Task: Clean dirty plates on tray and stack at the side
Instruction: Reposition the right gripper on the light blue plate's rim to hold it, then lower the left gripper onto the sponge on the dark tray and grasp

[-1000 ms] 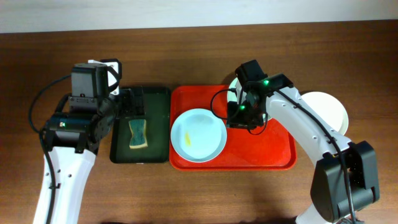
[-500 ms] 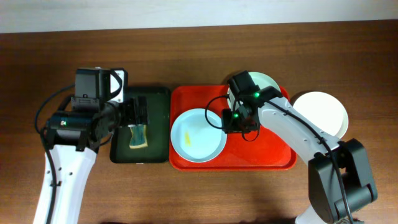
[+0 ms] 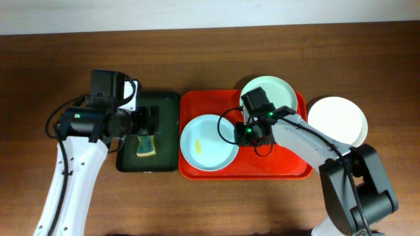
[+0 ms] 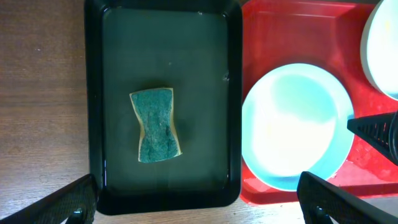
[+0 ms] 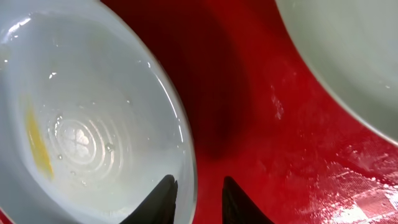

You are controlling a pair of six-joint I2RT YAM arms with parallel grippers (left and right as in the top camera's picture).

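Observation:
The robot's left gripper will next go down into the dark green tray and close its fingers in around the green-and-yellow sponge's narrow middle (image 3: 146,143) (image 4: 157,126).
On the red tray (image 3: 289,157) lies a pale blue plate (image 3: 209,142) with a yellow smear, at the tray's left. My right gripper (image 3: 244,134) is at its right rim. In the right wrist view the gripper (image 5: 199,180) straddles the blue plate's (image 5: 81,124) rim, one finger inside and one over the tray, with a gap still showing. A mint plate (image 3: 268,92) sits at the tray's back right. A white plate (image 3: 338,120) rests on the table right of the tray. My left gripper (image 3: 146,121) hangs wide open and holds nothing.
A dark green tray (image 3: 167,105) stands left of the red one, holding water and a green-and-yellow sponge (image 3: 146,142). The left wrist view looks down on the sponge (image 4: 156,125) from above, with the left gripper (image 4: 198,205) spread wide open (image 4: 93,124).
My right gripper has come down to the blue plate's rim, and its jaws have narrowed. The left arm has shifted right over the green tray.

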